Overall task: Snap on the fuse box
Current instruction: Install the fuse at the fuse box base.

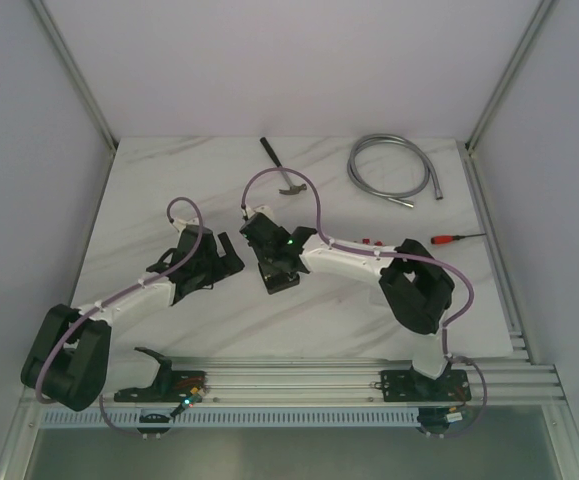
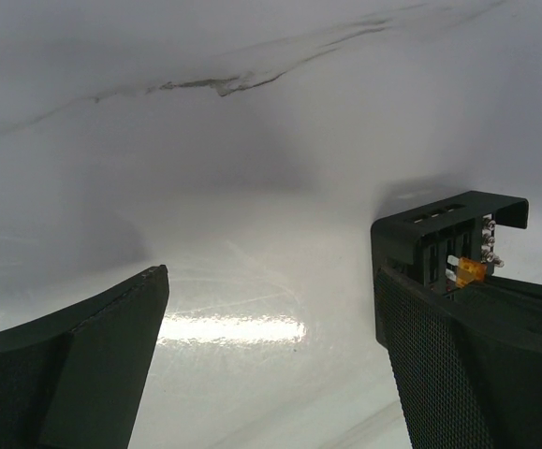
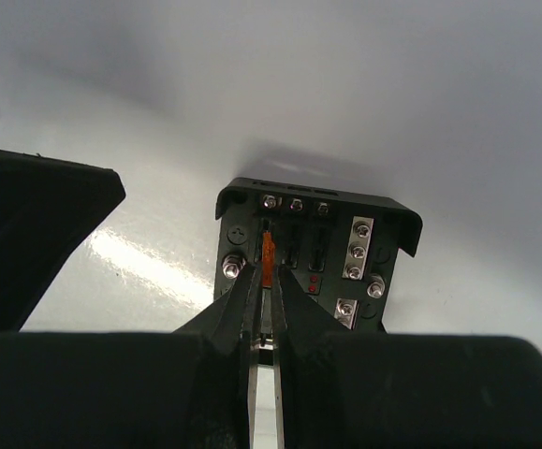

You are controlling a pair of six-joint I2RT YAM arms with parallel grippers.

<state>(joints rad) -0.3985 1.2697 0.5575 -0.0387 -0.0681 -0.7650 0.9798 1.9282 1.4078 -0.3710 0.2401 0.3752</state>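
Observation:
I will next push down a little with my right gripper over the fuse box's slot under the orange fuse [image 3: 266, 230] and let go of the fuse there, because its silver prongs still show outside the fuse box.
The fuse box [image 3: 319, 245] is a small black box with slots, screws and metal strips, standing on the white table. My right gripper [image 3: 263, 281] is shut on a thin orange fuse [image 3: 268, 257], which sits at the box's left slot. In the left wrist view the fuse box [image 2: 439, 234] shows just past my right fingertip, with an orange fuse inside. My left gripper [image 2: 271, 281] is open and empty, low over the bare table beside the box. In the top view both grippers, left [image 1: 217, 256] and right [image 1: 269, 256], are apart mid-table, and the right one partly hides the box.
A hammer [image 1: 287, 176] lies at the back centre. A coiled metal hose [image 1: 389, 168] lies at the back right. A red-handled screwdriver [image 1: 455, 239] and small red fuses [image 1: 371, 242] lie to the right. An aluminium rail [image 1: 299, 380] runs along the near edge.

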